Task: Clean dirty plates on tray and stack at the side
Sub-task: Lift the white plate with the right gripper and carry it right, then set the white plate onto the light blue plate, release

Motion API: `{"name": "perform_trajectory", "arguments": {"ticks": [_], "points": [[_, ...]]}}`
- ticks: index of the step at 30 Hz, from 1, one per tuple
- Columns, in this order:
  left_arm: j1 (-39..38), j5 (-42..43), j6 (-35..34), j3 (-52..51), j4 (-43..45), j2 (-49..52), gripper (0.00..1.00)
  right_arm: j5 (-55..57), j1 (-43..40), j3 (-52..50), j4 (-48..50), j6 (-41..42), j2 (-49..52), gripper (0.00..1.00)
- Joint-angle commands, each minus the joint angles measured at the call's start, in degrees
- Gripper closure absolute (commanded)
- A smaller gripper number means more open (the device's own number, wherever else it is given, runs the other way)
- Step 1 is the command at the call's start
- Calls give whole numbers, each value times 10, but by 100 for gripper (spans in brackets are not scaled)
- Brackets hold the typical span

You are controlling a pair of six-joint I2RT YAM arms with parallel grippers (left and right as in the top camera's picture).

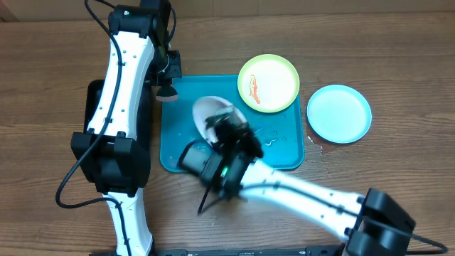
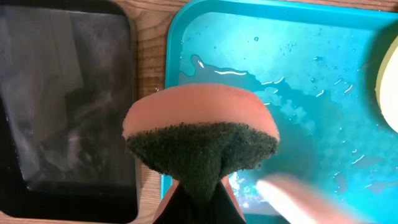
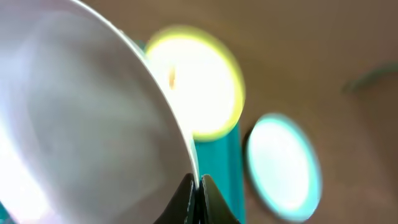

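Observation:
The light blue plate (image 1: pixel 339 113) lies flat beside the tray. My right gripper needs to swing over it, lower the white-pink plate (image 1: pixel 210 111) on top and let go of the white-pink plate's rim.
My right gripper (image 1: pixel 222 126) is shut on the rim of the white-pink plate (image 1: pixel 210 111) and holds it tilted over the turquoise tray (image 1: pixel 284 153); in the right wrist view the plate (image 3: pixel 81 118) fills the left, pinched at the fingertips (image 3: pixel 198 183). My left gripper (image 1: pixel 167 84) is shut on a sponge (image 2: pixel 202 134), orange with a dark green scrub face, at the tray's far left corner. The yellow-green plate (image 1: pixel 269 82), with a red smear, lies on the tray's far right corner. The light blue plate (image 1: pixel 339 113) lies on the table right of the tray.
A black tray (image 2: pixel 62 93) lies left of the turquoise tray, mostly under my left arm in the overhead view. Water drops lie on the turquoise tray's floor (image 2: pixel 298 81). A few drops mark the wood near the light blue plate.

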Motion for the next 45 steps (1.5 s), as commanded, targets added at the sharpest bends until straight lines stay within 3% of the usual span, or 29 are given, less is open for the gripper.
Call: {"name": "perform_trajectory", "arguments": {"ticks": [1, 9, 15, 22, 27, 35, 45], "points": [[-1, 8, 12, 11, -1, 0, 96, -226, -88, 11, 1, 26, -43, 96], [-1, 8, 12, 11, -2, 0, 96, -550, -362, 11, 31, -94, -148, 96], [-1, 9, 11, 11, -2, 0, 96, -560, -599, -14, -4, -95, -142, 96], [-1, 9, 9, 11, -1, 0, 96, -559, -749, -89, 46, -103, -112, 96], [-1, 10, 7, 11, -1, 0, 96, -559, -786, -138, 91, -103, -82, 96], [-1, 10, 7, 11, 1, 0, 96, -574, -758, -146, 132, -103, -47, 96], [-1, 10, 7, 11, 1, 0, 96, -587, -669, -122, 167, -105, -45, 55]]}}
